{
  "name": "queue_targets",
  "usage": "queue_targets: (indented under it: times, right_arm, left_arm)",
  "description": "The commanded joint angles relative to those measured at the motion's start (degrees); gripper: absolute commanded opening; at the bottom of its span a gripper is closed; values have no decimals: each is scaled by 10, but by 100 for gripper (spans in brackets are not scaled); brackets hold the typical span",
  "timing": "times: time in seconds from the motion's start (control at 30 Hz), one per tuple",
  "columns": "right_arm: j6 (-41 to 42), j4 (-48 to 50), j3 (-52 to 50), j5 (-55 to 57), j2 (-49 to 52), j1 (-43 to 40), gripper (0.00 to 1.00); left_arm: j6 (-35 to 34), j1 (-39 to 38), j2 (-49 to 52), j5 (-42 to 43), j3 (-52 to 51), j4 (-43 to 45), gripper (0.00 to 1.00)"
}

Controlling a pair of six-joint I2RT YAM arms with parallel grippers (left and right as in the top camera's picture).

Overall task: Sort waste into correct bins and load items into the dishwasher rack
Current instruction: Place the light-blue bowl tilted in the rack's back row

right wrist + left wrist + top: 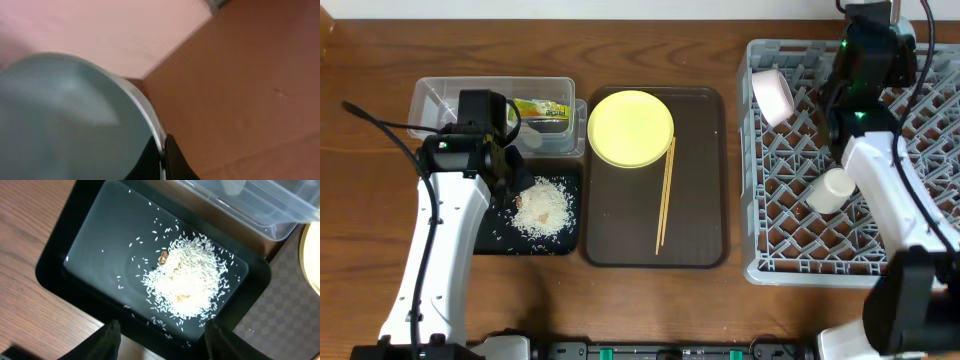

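Next, my right gripper moves to the left in the overhead view and lowers over the rack [790, 250] slots beside the pink bowl, since they stand empty.
My left gripper [162, 342] hangs open over the near rim of the black tray [100, 240], nothing between its fingers. A heap of white rice [187, 282] lies in that tray, with stray grains around it. Behind it stands the clear tub [440, 100], holding the yellow-green wrapper [542, 108]. My right gripper [162, 160] is shut on the rim of the light blue bowl [65, 115], at the far end of the grey rack [790, 250]. A pink bowl [772, 93] and a white cup [830, 190] sit in the rack. The yellow plate [631, 127] and chopsticks [665, 195] rest on the brown tray [695, 200].
In the overhead view my left arm [450, 200] reaches along the table's left side over the black tray, and my right arm [890, 190] stretches across the rack's right half. Bare wooden table surrounds the trays.
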Motion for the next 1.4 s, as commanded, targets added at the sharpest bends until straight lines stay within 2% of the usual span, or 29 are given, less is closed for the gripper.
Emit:
queue_targets:
  times: [0.0, 0.53, 1.13, 1.23, 1.37]
  right_arm:
    - [-42, 36, 3, 81, 35, -16, 1]
    - [-39, 75, 3, 79, 159, -3, 1]
    - [-29, 63, 3, 49, 170, 42, 1]
    - [1, 35, 3, 51, 170, 54, 1]
    - [84, -38, 3, 55, 166, 71, 1]
  left_arm:
    - [-4, 2, -4, -6, 3, 0, 58]
    - [-4, 2, -4, -6, 3, 0, 59]
    - [-4, 2, -4, -6, 3, 4, 59]
    - [-4, 2, -4, -6, 3, 4, 59]
    - [-4, 2, -4, -4, 3, 4, 59]
